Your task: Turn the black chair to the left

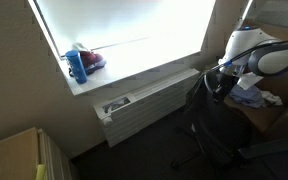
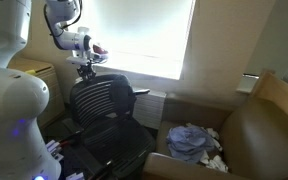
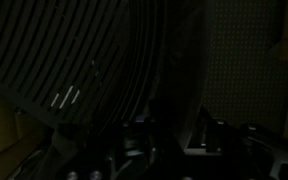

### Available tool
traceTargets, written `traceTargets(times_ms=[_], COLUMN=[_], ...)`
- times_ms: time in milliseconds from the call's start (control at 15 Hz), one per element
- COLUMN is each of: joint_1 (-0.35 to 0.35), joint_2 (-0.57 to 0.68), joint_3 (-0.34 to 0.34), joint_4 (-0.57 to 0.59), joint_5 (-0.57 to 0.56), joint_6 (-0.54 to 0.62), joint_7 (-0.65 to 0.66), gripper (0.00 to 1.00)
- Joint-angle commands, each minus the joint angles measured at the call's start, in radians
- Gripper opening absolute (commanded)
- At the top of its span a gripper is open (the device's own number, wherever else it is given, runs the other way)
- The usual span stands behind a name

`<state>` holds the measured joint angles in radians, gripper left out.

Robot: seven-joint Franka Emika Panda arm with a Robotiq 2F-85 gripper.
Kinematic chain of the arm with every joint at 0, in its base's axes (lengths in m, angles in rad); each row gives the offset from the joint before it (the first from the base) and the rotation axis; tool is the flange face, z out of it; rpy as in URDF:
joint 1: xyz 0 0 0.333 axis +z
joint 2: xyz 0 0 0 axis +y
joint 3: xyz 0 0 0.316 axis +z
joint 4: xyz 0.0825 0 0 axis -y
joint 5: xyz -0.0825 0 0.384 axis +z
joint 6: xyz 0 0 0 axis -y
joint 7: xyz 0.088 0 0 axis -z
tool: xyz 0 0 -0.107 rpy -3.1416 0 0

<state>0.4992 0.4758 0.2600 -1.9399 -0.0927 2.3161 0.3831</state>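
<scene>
The radiator below the window (image 1: pixel 172 93) is outward of my gripper, so my gripper should next swing the held rim of the backrest toward the radiator to turn the swivel chair, and then release.
The black chair (image 2: pixel 102 105) is a swivel office chair with a ribbed curved backrest. It also shows in an exterior view (image 1: pixel 212 125) as a dark shape beside the brown armchair. My gripper (image 2: pixel 86 70) is at the top edge of the backrest and also shows in an exterior view (image 1: pixel 220 82). The wrist view is very dark. There the ribbed backrest (image 3: pixel 79 60) fills the left side, and its rim runs down between my two fingers (image 3: pixel 171 138). The fingers sit on either side of the rim and look closed on it.
A bright window with a sill (image 1: pixel 134 75) holds a blue bottle (image 1: pixel 77 66) and a red object. A radiator (image 1: pixel 149 100) runs below it. A brown armchair (image 2: pixel 269 120) with crumpled cloth (image 2: pixel 194 142) stands beside the chair. A light cabinet (image 1: pixel 19 155) stands in a corner.
</scene>
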Motion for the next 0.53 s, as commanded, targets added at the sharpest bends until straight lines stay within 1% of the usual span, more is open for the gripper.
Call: traceTargets(times_ms=[0,67,267,400,467], joint_1=[-0.011,-0.028,-0.036,-0.021,-0.010], joint_2=[-0.006,-0.021,-0.038,-0.025,-0.009], joint_3=[-0.063,-0.077,-0.119,-0.152,-0.169], joint_4=[0.026,0.031,0.034,0.040,0.038], joint_5=[-0.099,-0.103,-0.128,-0.168,-0.190], joint_6=[-0.156,-0.200,-0.230,-0.203,-0.127], joint_7=[-0.059,-0.057,-0.014,0.052,0.122], gripper=[0.12,0.12,0.12,0.12,0.12])
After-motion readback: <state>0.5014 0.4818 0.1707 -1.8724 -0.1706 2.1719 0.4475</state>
